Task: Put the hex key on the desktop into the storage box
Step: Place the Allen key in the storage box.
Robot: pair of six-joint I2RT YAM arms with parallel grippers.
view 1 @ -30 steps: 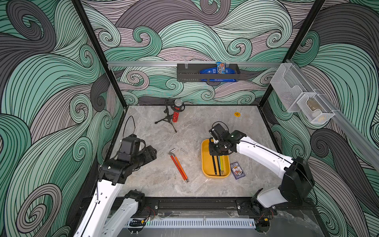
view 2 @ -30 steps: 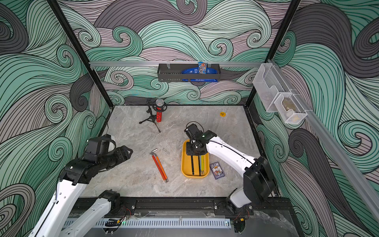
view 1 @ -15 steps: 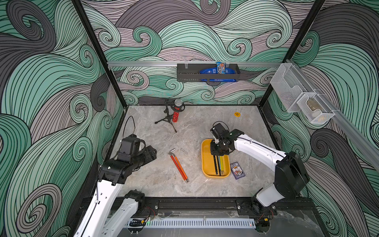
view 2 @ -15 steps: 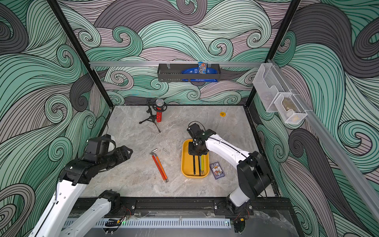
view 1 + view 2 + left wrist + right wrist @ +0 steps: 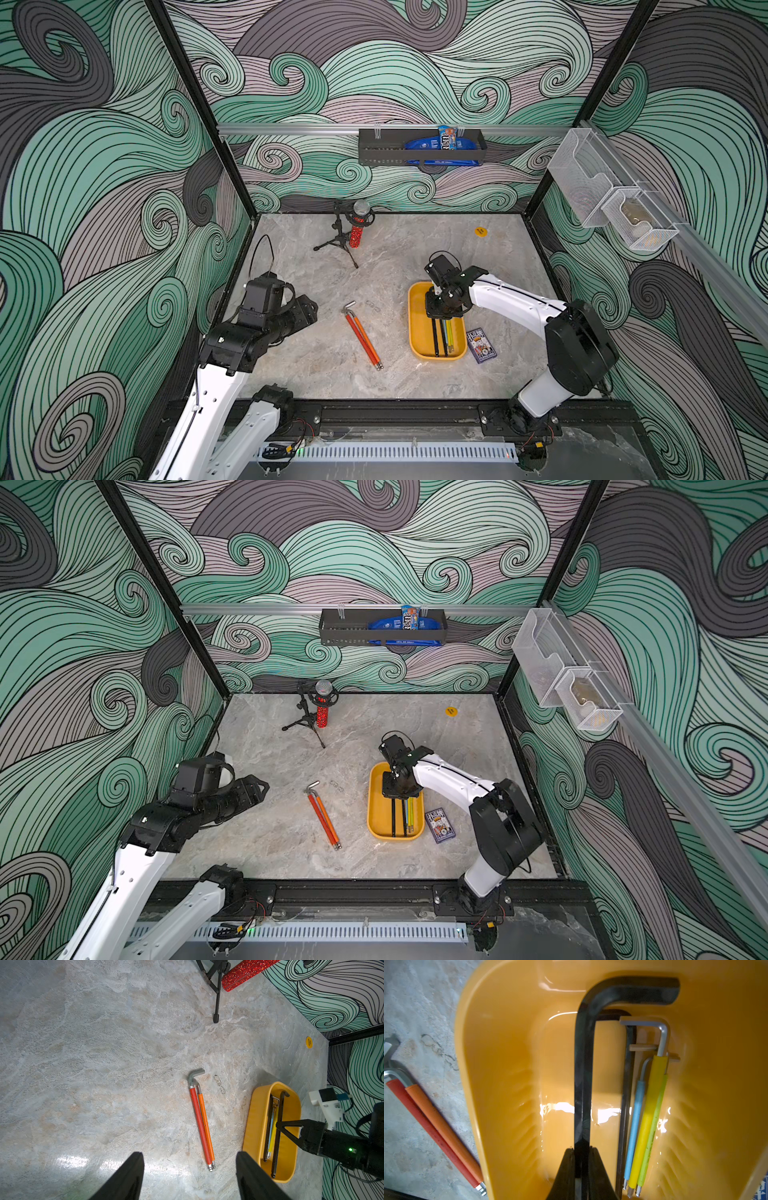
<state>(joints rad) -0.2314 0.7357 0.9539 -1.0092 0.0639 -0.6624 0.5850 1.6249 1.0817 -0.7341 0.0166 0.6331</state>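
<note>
The robot's right gripper will next lower the big black hex key and let go of its long stem, since the bare bottom of the box is below the gripper.
The yellow-orange storage box lies right of centre on the grey marble desktop. My right gripper reaches into its far end, shut on the long shaft of a big black hex key that lies lengthwise in the box. Beside it in the box lie a thin black key and blue, yellow and green-sleeved keys. A red and an orange hex key lie side by side on the desktop left of the box. My left gripper hovers open left of them, holding nothing.
A red microphone on a small tripod stands at the back. A card deck lies just right of the box, and a yellow sticker is near the back right corner. A black wall rack and white mesh baskets hang on the walls.
My right arm has folded in closer and its gripper has sunk slightly into the box with the black key. The left arm has not moved.
</note>
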